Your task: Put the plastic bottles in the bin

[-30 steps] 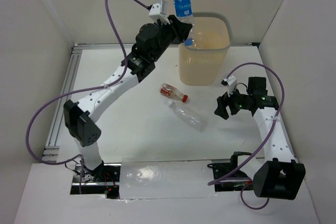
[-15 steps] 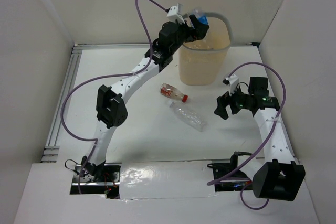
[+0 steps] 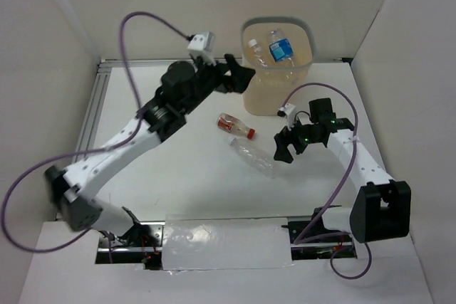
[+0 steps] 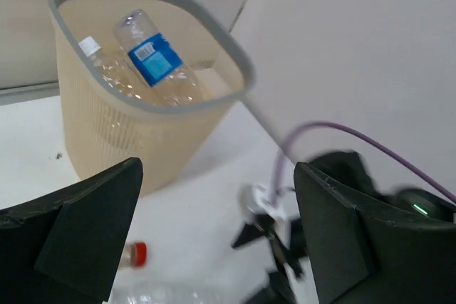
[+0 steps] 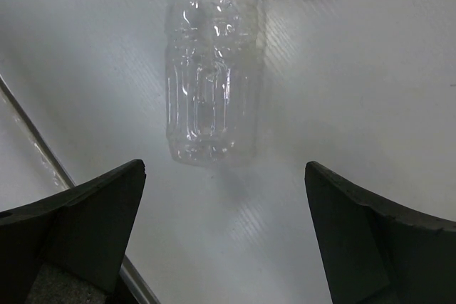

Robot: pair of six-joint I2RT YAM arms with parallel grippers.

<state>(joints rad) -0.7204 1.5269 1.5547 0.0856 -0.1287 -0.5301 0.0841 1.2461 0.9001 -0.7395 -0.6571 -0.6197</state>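
The clear bottle's base faces my open fingers, so next my right gripper lowers and slides left in the top view onto the clear bottle's body [image 3: 258,161] [image 5: 212,101].
The bin [image 3: 274,95] stands at the back of the table and holds a blue-labelled plastic bottle [image 3: 281,46] and a white-capped one [image 3: 254,52]. My left gripper [image 3: 241,78] hangs open and empty just left of the bin's wall [image 4: 107,140]; both bottles [image 4: 158,62] show inside in the left wrist view. On the table lie a small red-capped bottle [image 3: 235,125] and a clear bottle [image 3: 254,157]. Open and empty, my right gripper [image 3: 280,146] sits just right of the clear bottle [image 5: 210,90], whose base points at the jaws.
White walls enclose the table on three sides. A slotted metal rail [image 3: 89,115] runs along the left edge. A sheet of clear film [image 3: 224,243] lies between the arm bases. The right arm's purple cable [image 4: 342,133] loops near the bin.
My left gripper opened and dropped the blue-labelled bottle into the bin, then pulled back left of it. My right gripper stayed open and moved left toward the clear bottle.
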